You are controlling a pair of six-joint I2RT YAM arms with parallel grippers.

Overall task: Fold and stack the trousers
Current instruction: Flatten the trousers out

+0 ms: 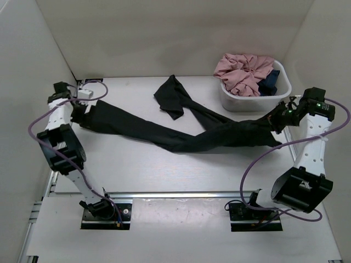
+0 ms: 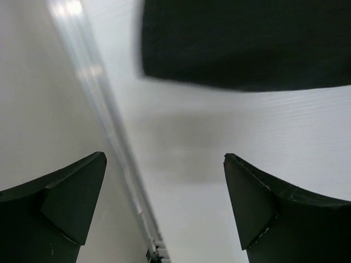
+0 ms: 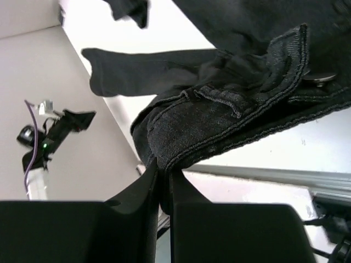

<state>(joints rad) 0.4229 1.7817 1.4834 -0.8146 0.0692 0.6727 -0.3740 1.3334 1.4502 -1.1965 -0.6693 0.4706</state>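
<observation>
I should lower my left gripper onto the cuff's near corner (image 2: pixel 153 66) and close, since bare table shows between my open fingers and the trousers' cuff is past them.
The black trousers (image 1: pixel 181 134) lie stretched across the table, one leg reaching far left, the other bent up toward the back middle. My right gripper (image 1: pixel 279 121) is shut on the waistband (image 3: pixel 219 118) at the right end and holds it well above the table. My left gripper (image 1: pixel 82 112) is open and empty at the far left, next to the leg's cuff (image 2: pixel 247 44), which shows just ahead of its fingers (image 2: pixel 258 203).
A white tub (image 1: pixel 255 98) at the back right holds a pink garment (image 1: pixel 244 71) and a small dark blue cloth (image 1: pixel 271 81). Enclosure walls stand close on the left, back and right. A metal rail (image 1: pixel 181 194) runs along the table's near edge.
</observation>
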